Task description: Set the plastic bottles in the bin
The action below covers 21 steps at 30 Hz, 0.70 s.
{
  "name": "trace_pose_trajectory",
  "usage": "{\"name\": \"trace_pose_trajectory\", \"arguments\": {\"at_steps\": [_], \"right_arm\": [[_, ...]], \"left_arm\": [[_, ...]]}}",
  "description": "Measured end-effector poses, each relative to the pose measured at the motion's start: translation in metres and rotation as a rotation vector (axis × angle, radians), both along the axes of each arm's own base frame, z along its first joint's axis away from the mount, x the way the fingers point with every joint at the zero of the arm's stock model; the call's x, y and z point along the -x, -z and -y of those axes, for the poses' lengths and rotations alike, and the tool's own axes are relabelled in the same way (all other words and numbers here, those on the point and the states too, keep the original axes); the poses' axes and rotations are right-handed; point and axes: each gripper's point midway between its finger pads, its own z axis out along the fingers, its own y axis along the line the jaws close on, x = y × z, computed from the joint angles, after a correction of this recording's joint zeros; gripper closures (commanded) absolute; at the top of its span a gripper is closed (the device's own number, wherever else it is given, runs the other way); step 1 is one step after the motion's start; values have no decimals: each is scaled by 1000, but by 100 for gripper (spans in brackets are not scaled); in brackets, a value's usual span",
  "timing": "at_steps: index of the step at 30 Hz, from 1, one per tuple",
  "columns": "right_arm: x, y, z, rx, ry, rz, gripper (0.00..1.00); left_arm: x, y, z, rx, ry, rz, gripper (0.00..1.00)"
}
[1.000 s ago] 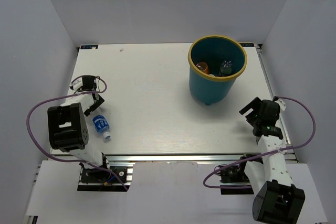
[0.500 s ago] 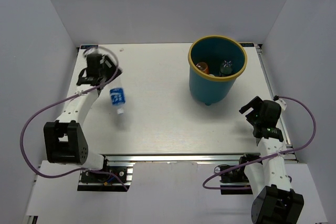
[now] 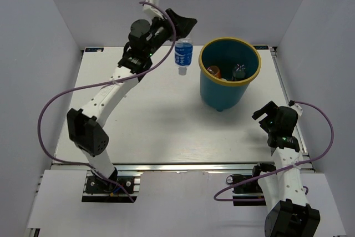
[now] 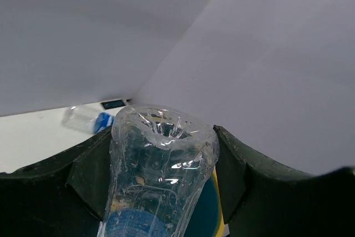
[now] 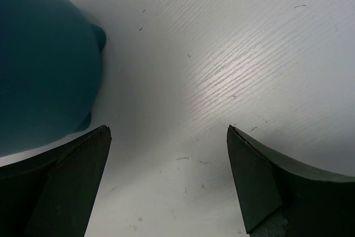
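My left gripper has the clear bottle outside the bin's rim, so it will move to its right in the top view, toward the bin's opening (image 3: pixel 226 59) (image 4: pixel 203 210), and let go.
My left gripper (image 3: pixel 182 35) is raised high and shut on a clear bottle with a blue label (image 3: pixel 183 55), which hangs cap down just left of the bin's rim. In the left wrist view the bottle's base (image 4: pixel 163 137) sits between the gripper's (image 4: pixel 163 130) dark fingers. The teal bin (image 3: pixel 223 94) with a yellow rim holds an orange bottle (image 3: pixel 213 71) and a dark-capped one (image 3: pixel 239 71). Another clear, blue-labelled bottle (image 4: pixel 86 119) lies by the back wall. My right gripper (image 3: pixel 266 114) is open and empty, low over the table (image 5: pixel 166 130) right of the bin (image 5: pixel 39 54).
White walls close in the table (image 3: pixel 150 120) at the back and on both sides. A purple cable (image 3: pixel 61 101) loops off the left arm, another (image 3: pixel 327 131) off the right arm. The bin's yellow rim (image 4: pixel 217 203) shows just beyond the held bottle.
My left arm has lifted the blue-labelled bottle from the near left of the table, up and across to beside the bin's left rim. The right arm has barely moved.
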Motion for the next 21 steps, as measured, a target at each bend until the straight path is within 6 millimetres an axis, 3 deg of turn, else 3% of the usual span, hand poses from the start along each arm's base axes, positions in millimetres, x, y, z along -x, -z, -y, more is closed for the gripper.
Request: {"name": "trace_pose_trajectory", "arguments": {"at_steps": [10, 15, 17, 19, 20, 21], "right_arm": [[1, 2, -1, -2, -4, -2, 11], [2, 4, -1, -1, -5, -6, 11], [2, 3, 0, 2, -2, -4, 11], [2, 3, 0, 4, 1, -4, 11], [2, 3, 0, 5, 2, -4, 11], [2, 3, 0, 5, 2, -4, 11]], "left_arm": [[-53, -20, 77, 209, 10, 36, 85], [-62, -19, 91, 282, -6, 7, 83], [-62, -17, 93, 295, -16, 4, 73], [-59, -12, 96, 294, -24, 0, 55], [-59, -7, 98, 285, -29, -6, 19], [-58, -2, 102, 270, -32, -9, 2]]}}
